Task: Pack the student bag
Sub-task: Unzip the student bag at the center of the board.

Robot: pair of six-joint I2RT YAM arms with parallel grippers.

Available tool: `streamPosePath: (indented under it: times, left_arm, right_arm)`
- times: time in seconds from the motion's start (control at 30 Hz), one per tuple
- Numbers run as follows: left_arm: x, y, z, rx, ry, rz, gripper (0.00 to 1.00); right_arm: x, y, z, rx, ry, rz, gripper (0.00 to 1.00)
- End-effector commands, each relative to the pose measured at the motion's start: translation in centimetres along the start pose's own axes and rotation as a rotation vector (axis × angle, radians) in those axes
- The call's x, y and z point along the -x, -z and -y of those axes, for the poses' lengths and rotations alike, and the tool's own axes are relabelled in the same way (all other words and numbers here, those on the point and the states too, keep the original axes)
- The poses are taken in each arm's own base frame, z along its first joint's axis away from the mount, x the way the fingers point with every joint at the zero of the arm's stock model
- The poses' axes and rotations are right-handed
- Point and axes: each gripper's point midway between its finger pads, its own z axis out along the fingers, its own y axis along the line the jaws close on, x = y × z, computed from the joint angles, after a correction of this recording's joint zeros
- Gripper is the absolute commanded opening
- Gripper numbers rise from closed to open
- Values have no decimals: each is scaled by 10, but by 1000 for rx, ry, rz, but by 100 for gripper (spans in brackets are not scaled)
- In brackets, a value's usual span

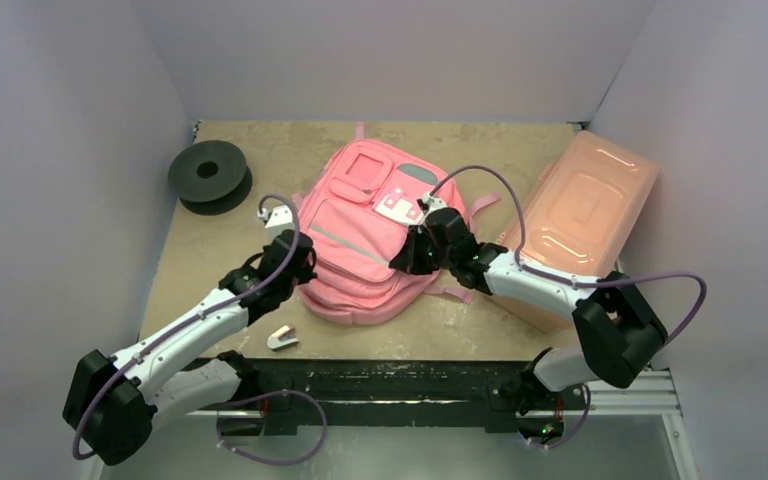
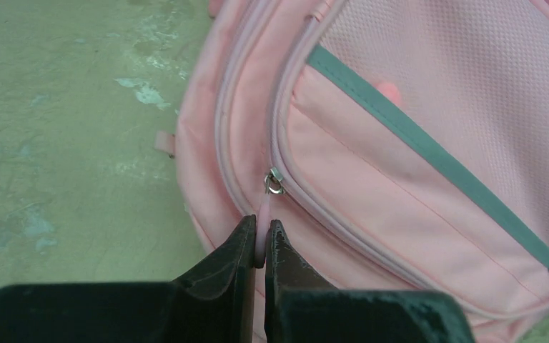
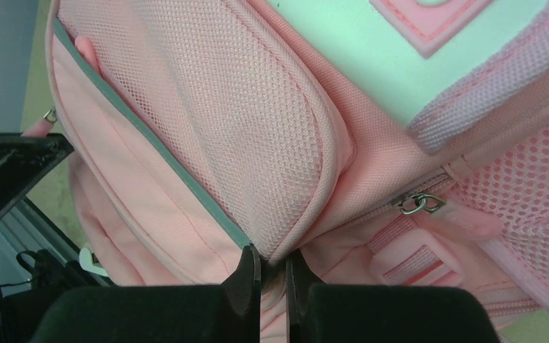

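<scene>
My left gripper needs to move outward next toward the zipper track (image 1: 310, 224) (image 2: 292, 64) beside the grey stripe and let go of the tab, because the slider is still short of it.
The student bag (image 1: 365, 235), a pink fabric backpack with a grey stripe and a white clasp patch, lies flat in the middle of the table. My left gripper (image 1: 298, 262) is at its left edge, shut on the pink zipper pull tab (image 2: 263, 214) that hangs from a metal slider (image 2: 274, 180). My right gripper (image 1: 412, 255) is at the bag's right side, shut on a fold of the front pocket's fabric (image 3: 275, 254) where the grey stripe (image 3: 164, 164) ends. A second metal zipper slider (image 3: 418, 204) shows to the right of the fingers.
A rigid salmon-pink plastic box (image 1: 585, 215) lies at the right, close to my right arm. A black spool (image 1: 208, 175) sits at the back left. A small white and pink object (image 1: 282, 338) lies near the front edge, beside my left arm.
</scene>
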Motion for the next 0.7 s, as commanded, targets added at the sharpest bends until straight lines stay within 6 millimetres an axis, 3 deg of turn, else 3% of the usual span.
streamPosePath:
  times: [0.0, 0.23, 0.43, 0.53, 0.67]
  left_arm:
    - [21, -8, -43, 155, 27, 22, 0]
    - [76, -23, -42, 161, 72, 76, 0]
    - [127, -39, -53, 140, 151, 126, 0]
    - [142, -46, -40, 85, 130, 127, 0]
    - [153, -50, -38, 74, 138, 157, 0]
  right_arm:
    - [-2, 17, 26, -29, 178, -20, 0]
    - [18, 22, 52, -103, 253, -18, 0]
    - [22, 24, 65, -155, 290, -18, 0]
    - [23, 22, 64, -138, 291, -15, 0]
    - [26, 22, 69, -160, 296, -9, 0]
